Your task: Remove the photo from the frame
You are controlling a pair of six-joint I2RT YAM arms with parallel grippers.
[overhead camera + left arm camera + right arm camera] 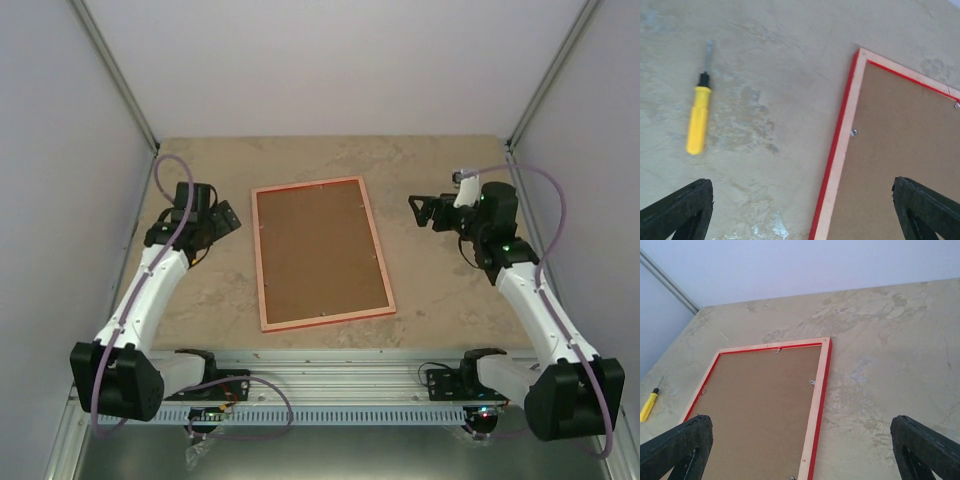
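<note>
Next, the left gripper moves away from the frame, down onto the screwdriver's yellow handle, since small metal tabs (812, 382) hold the backing board (320, 250) in.
The red frame (258, 270) lies face down in the middle of the table, its pinkish rim up and the brown backing board (320, 250) filling it. Small metal tabs (812, 382) hold the board along the rim. The photo is hidden under the board. My left gripper (222, 217) is open and empty, above the table just left of the frame's far left corner; its wrist view shows the frame's rim (842, 150) between the fingers (685, 207). My right gripper (424, 210) is open and empty, to the right of the frame (818, 390).
A yellow-handled screwdriver (699, 120) lies on the table left of the frame; it also shows at the left edge of the right wrist view (647, 405). White walls enclose the table on three sides. An aluminium rail (330, 365) runs along the near edge.
</note>
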